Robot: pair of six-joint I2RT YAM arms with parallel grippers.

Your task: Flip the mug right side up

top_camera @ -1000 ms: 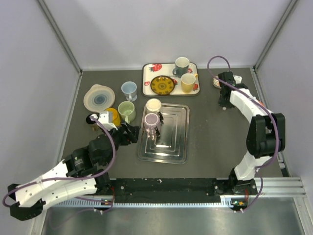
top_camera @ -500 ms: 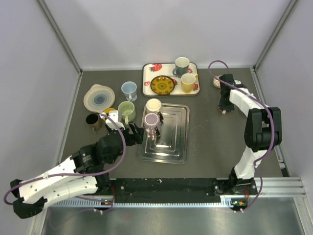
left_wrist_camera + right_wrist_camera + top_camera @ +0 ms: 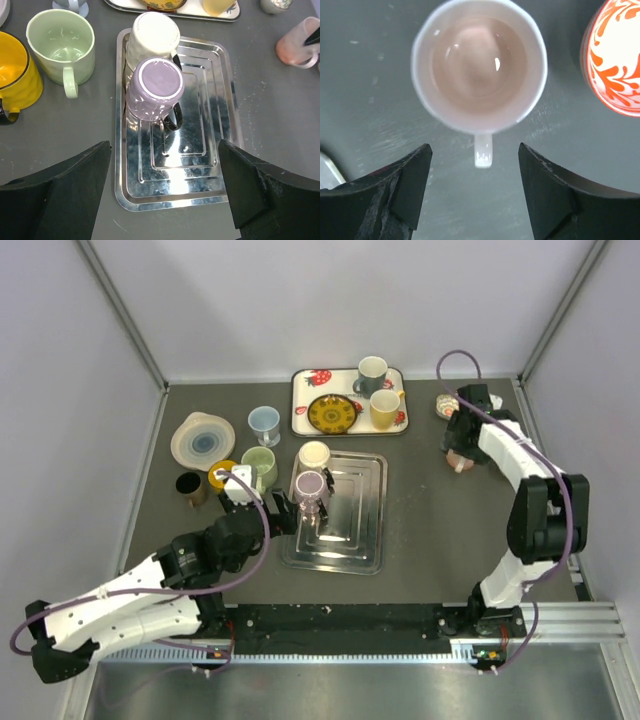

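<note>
My left gripper will turn and go down to the right in the top view, around the dark handle of the purple mug, because that handle sticks out at an angle.
A pink mug (image 3: 479, 67) stands right side up on the table, its mouth toward the right wrist camera and its handle pointing at my right gripper (image 3: 474, 147). That gripper is open, with a finger on each side of the handle and touching nothing. From above, the pink mug (image 3: 463, 463) shows just beneath the right gripper (image 3: 457, 448). A purple mug (image 3: 154, 90) stands upside down on the steel tray (image 3: 225, 150), with a cream mug (image 3: 152, 32) behind it. My left gripper (image 3: 164, 144) hangs open above the tray's near end, short of the purple mug (image 3: 311, 486).
A green mug (image 3: 61, 42) and a yellow mug (image 3: 12, 70) stand left of the steel tray. A red-patterned bowl (image 3: 615, 55) sits close beside the pink mug. The strawberry tray (image 3: 305, 400) at the back holds two mugs and a plate. A blue cup (image 3: 264, 423), stacked plates (image 3: 202, 438) and a dark cup (image 3: 190, 486) stand at left.
My right gripper has opened and let go of the pink mug, which now stands upright. The left arm has moved right toward the steel tray and its jaws have widened.
</note>
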